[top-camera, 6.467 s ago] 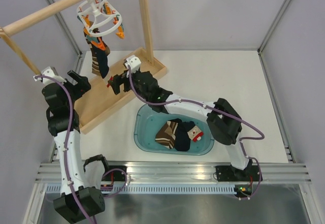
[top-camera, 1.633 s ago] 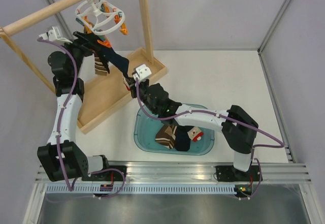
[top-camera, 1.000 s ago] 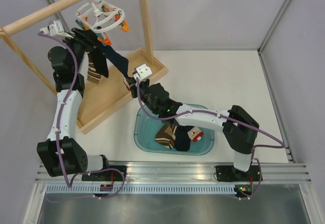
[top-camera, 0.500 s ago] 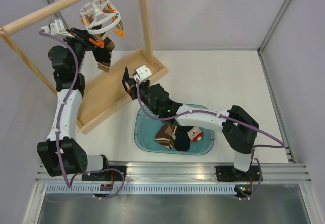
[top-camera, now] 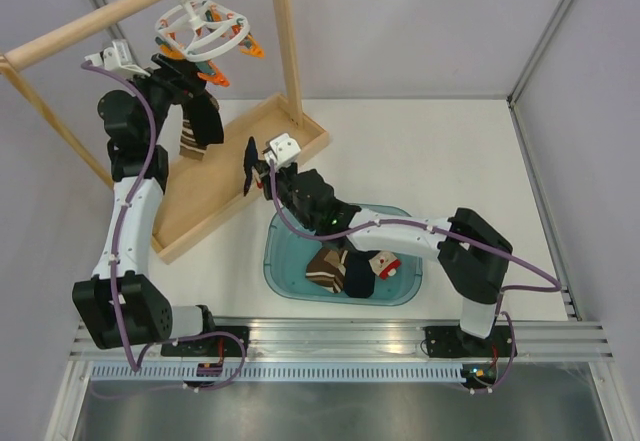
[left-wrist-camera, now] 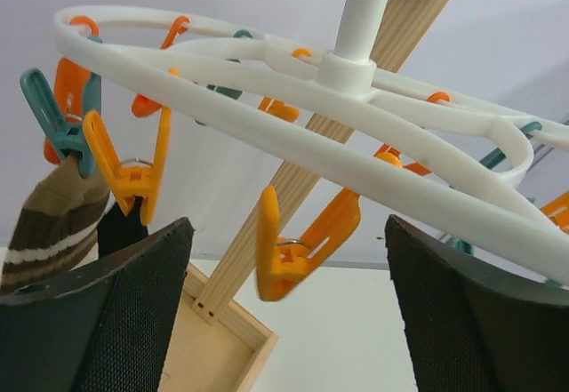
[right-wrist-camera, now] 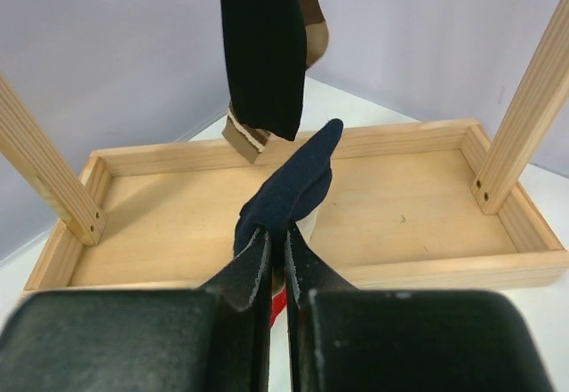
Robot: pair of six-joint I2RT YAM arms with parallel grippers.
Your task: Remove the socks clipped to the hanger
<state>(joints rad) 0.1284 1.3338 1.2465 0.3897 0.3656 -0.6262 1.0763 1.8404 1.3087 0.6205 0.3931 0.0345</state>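
Observation:
The navy sock in my right gripper goes back and down into the teal bin below, toward my base, for release next, since others lie there.
The white ring hanger hangs from the wooden pole by its hook, and its ring fills the left wrist view. My left gripper stands open just under the ring, with an empty orange clip dangling between its fingers. Two socks stay clipped on: a brown striped one and a black one. My right gripper is shut on a navy sock, held over the rack's wooden tray, free of the hanger.
The wooden rack has a tray base, two upright posts and a cross pole. A teal bin in front of the right arm holds several socks. Grey walls close in the white table.
The navy sock, stretched between the hanger and my right gripper a second ago, has come off its clip. My left gripper has squeezed and then opened wide; the hanger has swung.

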